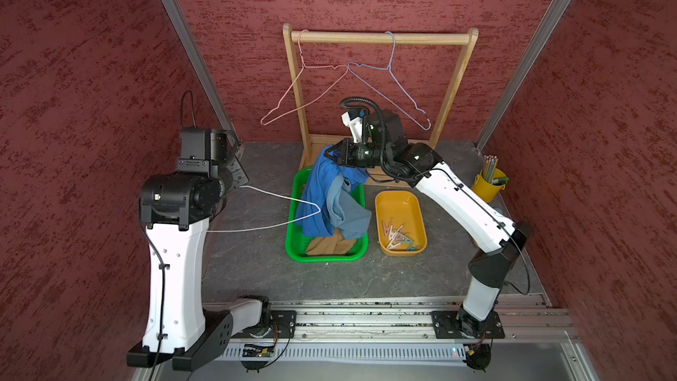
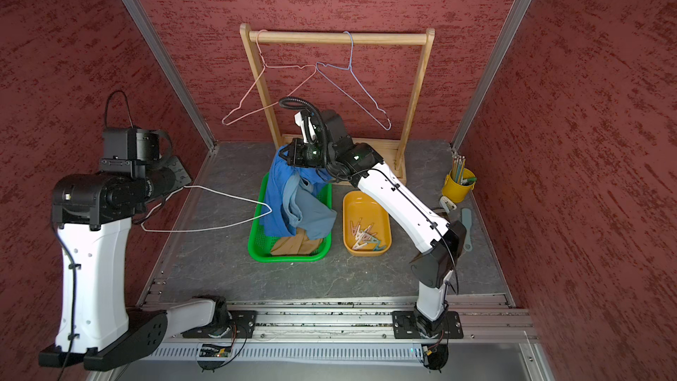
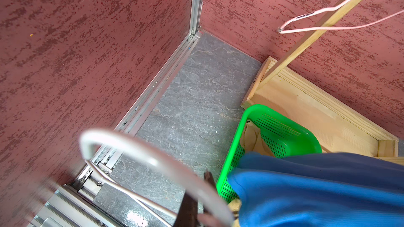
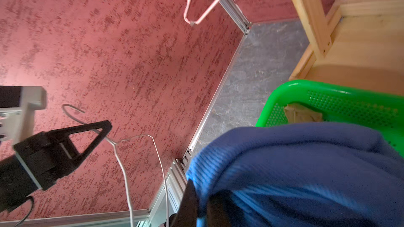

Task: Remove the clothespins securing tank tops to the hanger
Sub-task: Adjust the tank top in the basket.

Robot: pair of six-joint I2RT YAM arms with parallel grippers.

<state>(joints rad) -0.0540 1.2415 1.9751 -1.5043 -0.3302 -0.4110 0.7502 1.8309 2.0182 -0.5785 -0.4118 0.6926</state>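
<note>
The royal blue tank top hangs free of the wire hanger (image 1: 278, 197), so the robot's right gripper will go down into the green basket and let go of the top's upper part.
My left gripper (image 1: 240, 174) is shut on the neck of a bare white wire hanger (image 1: 278, 197), as the right wrist view shows at the gripper (image 4: 105, 127). The hanger's far tip hangs in the air over the lower part of the royal blue tank top (image 1: 318, 192). My right gripper (image 1: 331, 155) is shut on that top's upper part (image 4: 306, 171) and holds it above the green basket (image 1: 293, 251). A grey-blue tank top (image 1: 348, 214) drapes from the bundle. A tan tank top (image 1: 329, 245) lies in the basket. Several clothespins (image 1: 397, 238) lie in the orange tray (image 1: 399, 199).
A wooden rack (image 1: 381, 37) stands at the back with a bare pink hanger (image 1: 304, 86) and a bare blue hanger (image 1: 395, 82). A yellow cup of pencils (image 1: 489, 185) is at the right wall. A teal tool (image 2: 467, 225) lies behind my right arm.
</note>
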